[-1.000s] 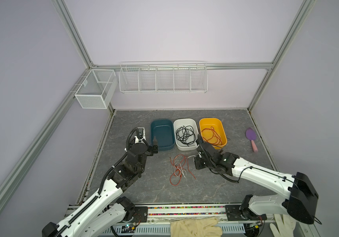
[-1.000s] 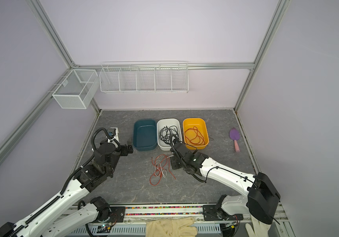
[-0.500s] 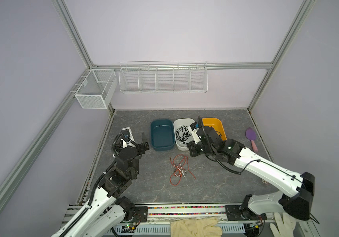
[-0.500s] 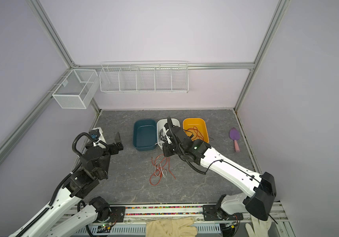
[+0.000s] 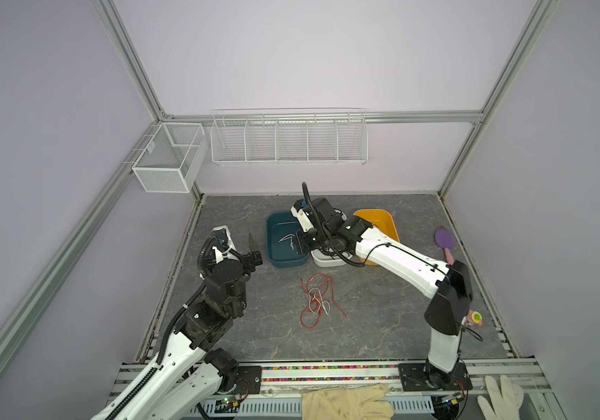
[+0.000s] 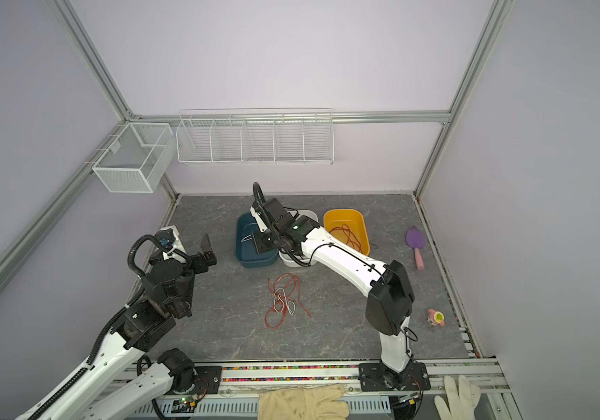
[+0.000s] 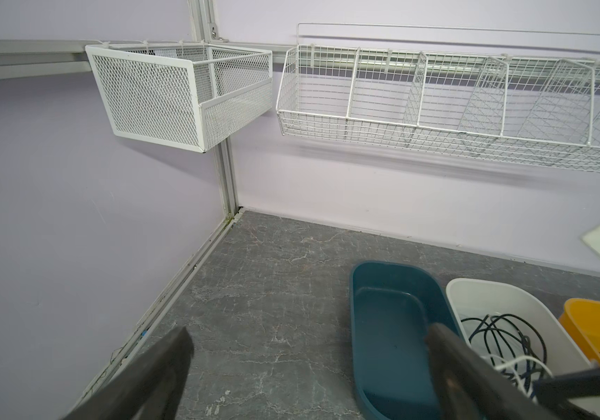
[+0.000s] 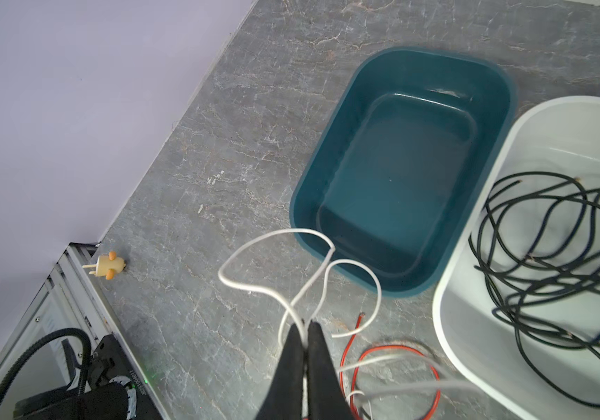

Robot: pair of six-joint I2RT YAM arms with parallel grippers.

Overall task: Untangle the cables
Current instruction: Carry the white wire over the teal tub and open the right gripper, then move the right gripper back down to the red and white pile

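Next, my right gripper lowers toward the bin's near half and releases the thin white cable, because the teal bin [image 5: 280, 262] still stands empty below the hanging loops.
My right gripper [image 8: 305, 323] is shut on a thin white cable [image 8: 276, 236], whose loops hang in front of the fingertips. In both top views it holds this cable [image 5: 286, 239] above the teal bin [image 5: 280, 262]. A tangle of red-orange and white cables [image 5: 318, 302] [image 6: 284, 302] lies on the grey table in front of the bins. Black cables [image 8: 552, 272] lie coiled in the white bin [image 8: 473, 218]. A red-orange cable [image 6: 345, 234] sits in the yellow bin [image 6: 342, 214]. My left gripper [image 7: 305, 349] is open and empty, raised at the left [image 5: 249, 252].
A purple brush [image 5: 443, 238] and a small pink toy [image 6: 435, 318] lie at the right edge. A small yellow toy [image 8: 107, 265] sits by the left rail. Wire baskets [image 5: 287, 138] [image 5: 167, 160] hang on the back walls. Gloves [image 5: 345, 402] lie at the front.
My right gripper rose from the tangle and swung back and left with the white cable to above the teal bin. My left arm pulled away to the left, gripper still open.
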